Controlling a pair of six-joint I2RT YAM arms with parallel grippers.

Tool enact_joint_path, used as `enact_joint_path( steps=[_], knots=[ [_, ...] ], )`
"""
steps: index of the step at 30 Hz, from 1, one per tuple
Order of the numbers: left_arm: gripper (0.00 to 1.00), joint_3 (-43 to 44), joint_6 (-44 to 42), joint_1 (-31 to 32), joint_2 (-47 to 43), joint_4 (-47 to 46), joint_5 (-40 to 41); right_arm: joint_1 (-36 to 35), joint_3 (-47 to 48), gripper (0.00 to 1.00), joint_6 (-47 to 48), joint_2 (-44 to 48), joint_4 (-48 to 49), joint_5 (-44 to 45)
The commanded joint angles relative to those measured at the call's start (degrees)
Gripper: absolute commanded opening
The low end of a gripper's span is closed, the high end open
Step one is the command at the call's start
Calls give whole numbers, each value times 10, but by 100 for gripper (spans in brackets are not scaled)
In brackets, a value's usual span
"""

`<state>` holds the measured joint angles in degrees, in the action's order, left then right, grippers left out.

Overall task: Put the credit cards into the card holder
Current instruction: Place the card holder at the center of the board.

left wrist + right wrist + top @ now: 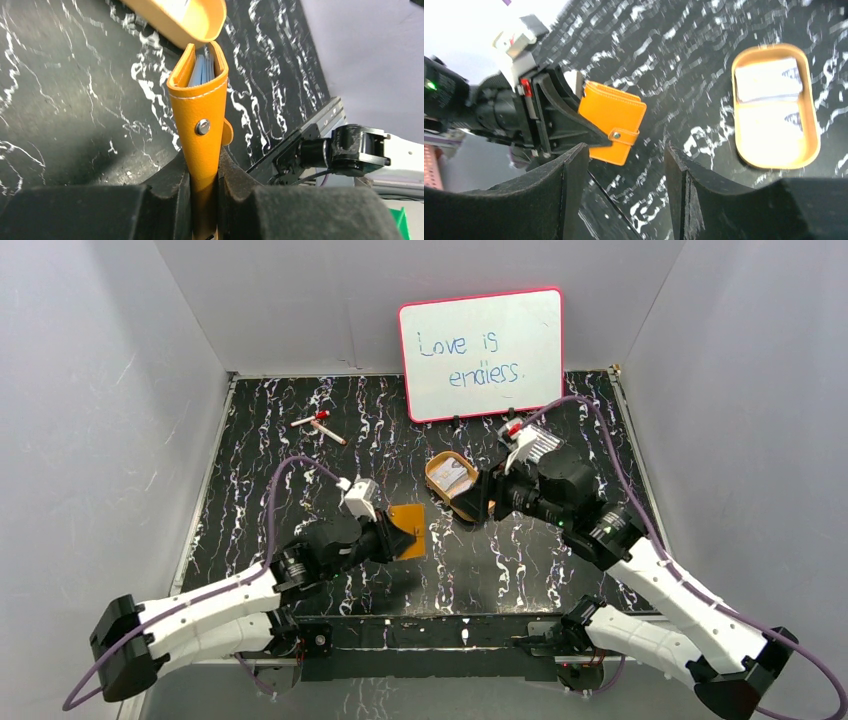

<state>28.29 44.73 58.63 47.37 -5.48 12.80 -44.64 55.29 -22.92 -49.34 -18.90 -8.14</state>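
Note:
My left gripper lowers toward the bare tabletop on the tray's near side next and releases the card holder (pixel 408 530), since that clear patch lies below my fingers.
My left gripper (pixel 403 537) is shut on the tan-orange card holder (pixel 408 530) and holds it on edge above the table. In the left wrist view the card holder (pixel 200 105) stands between my fingers (pixel 170 190), slightly agape at the top, with pale blue inner pockets showing. The credit cards (pixel 452 476) lie in the oval yellow-orange tin tray (pixel 437 487); in the right wrist view the cards (pixel 769 79) are pale in the tray (pixel 813 150). My right gripper (pixel 626 165) is open and empty, beside the tray, facing the card holder (pixel 614 127).
A whiteboard (pixel 482 352) reading "Love is endless." leans on the back wall. A red-capped marker (pixel 318 423) lies at the back left. Grey walls close in the black marbled table (pixel 300 480) on three sides.

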Motion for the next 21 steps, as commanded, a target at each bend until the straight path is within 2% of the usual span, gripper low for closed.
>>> enact_joint_path(
  steps=[1,5,7,14,17,21],
  knots=[
    [0,-7,63,-57,71,-83,-149,-1,-50,64,0,17,31,27],
    [0,-43,116,-140,158,-197,-304,0,-68,64,-13,25,36,28],
    [0,-52,131,-161,196,-248,-337,-1,-72,63,-18,26,36,26],
    [0,-31,111,-176,311,-249,-340,0,-78,63,-25,34,28,24],
    [0,-35,117,-176,342,-282,-342,0,-80,63,-25,36,25,27],
    [3,-25,105,-176,367,-265,-322,0,-81,63,-27,37,26,25]
  ],
)
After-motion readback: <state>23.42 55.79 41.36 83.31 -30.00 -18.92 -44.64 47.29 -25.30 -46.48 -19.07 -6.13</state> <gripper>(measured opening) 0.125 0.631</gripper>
